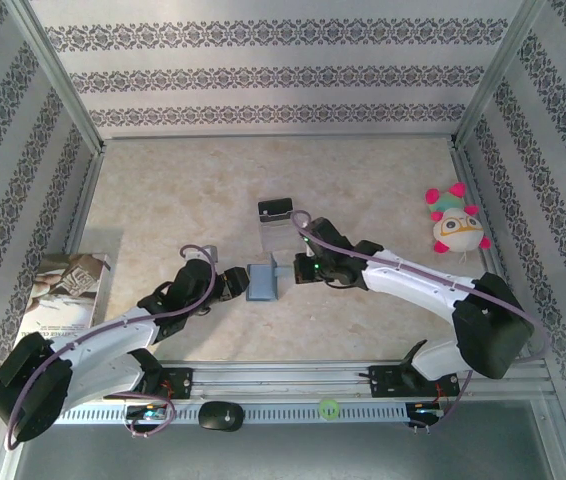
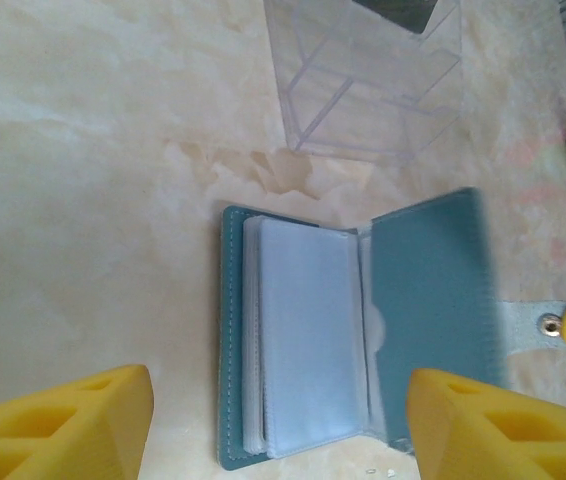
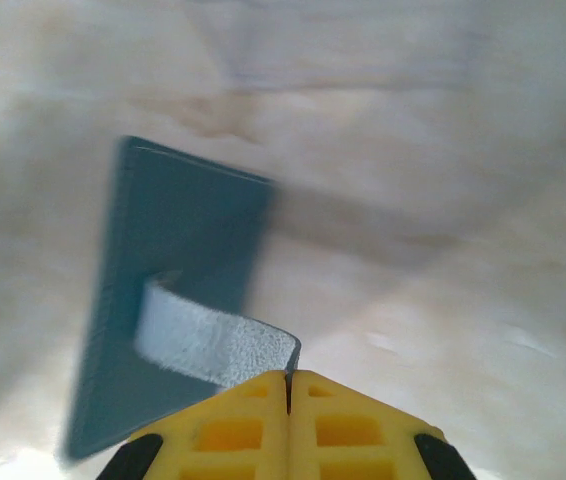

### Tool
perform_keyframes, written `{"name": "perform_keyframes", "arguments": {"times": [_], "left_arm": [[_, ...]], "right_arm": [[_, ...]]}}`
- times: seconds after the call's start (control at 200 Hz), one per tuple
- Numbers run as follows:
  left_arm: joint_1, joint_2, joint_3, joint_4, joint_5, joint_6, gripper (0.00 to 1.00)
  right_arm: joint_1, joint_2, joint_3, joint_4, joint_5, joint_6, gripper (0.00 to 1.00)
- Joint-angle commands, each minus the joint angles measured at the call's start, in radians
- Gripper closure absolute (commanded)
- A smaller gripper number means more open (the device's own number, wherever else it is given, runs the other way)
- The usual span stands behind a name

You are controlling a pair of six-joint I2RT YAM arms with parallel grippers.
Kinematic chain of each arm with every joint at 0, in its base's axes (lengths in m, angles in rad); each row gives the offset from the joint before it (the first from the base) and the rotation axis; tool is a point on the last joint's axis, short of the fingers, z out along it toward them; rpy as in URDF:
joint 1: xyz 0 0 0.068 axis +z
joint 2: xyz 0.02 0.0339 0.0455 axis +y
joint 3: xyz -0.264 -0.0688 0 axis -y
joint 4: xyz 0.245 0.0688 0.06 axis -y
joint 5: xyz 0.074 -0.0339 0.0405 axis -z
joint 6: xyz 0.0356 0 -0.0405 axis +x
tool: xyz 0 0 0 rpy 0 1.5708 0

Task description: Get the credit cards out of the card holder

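My right gripper moves away from the sleeves and down toward the bare tabletop (image 3: 383, 290) beside the holder to release the snap tab (image 3: 213, 345) next, because the cover stands raised.
The teal-blue card holder (image 1: 261, 281) lies open on the table between the two arms. In the left wrist view its left cover (image 2: 231, 330) is flat with a stack of clear sleeves (image 2: 308, 340) on it, and its right cover (image 2: 433, 290) is raised. The credit cards are hidden; I cannot make one out in the sleeves. My right gripper (image 3: 288, 385) (image 1: 293, 268) is shut on the holder's snap tab (image 3: 213, 345) and holds the cover (image 3: 178, 290) up. My left gripper (image 2: 278, 430) (image 1: 235, 283) is open, its fingers straddling the holder's near end without touching it.
A clear plastic stand (image 1: 275, 225) (image 2: 363, 80) with a black piece stands just beyond the holder. A plush toy (image 1: 455, 220) sits at the right by the wall. A booklet (image 1: 68, 295) lies at the left edge. Patterned walls enclose the table.
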Motion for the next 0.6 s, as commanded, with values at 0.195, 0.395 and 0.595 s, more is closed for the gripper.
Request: {"name": "perform_keyframes", "arguments": {"times": [0.195, 0.395, 0.595], "left_arm": [[0.01, 0.076, 0.035, 0.039, 0.019, 0.016, 0.33], [0.009, 0.082, 0.018, 0.054, 0.023, 0.01, 0.32], [0.011, 0.081, 0.021, 0.047, 0.027, 0.023, 0.32]], "right_arm": [[-0.027, 0.098, -0.065, -0.053, 0.178, -0.006, 1.0], [-0.027, 0.18, -0.039, -0.089, 0.25, 0.006, 0.95], [-0.024, 0.083, -0.045, -0.103, 0.26, 0.015, 0.64]]}}
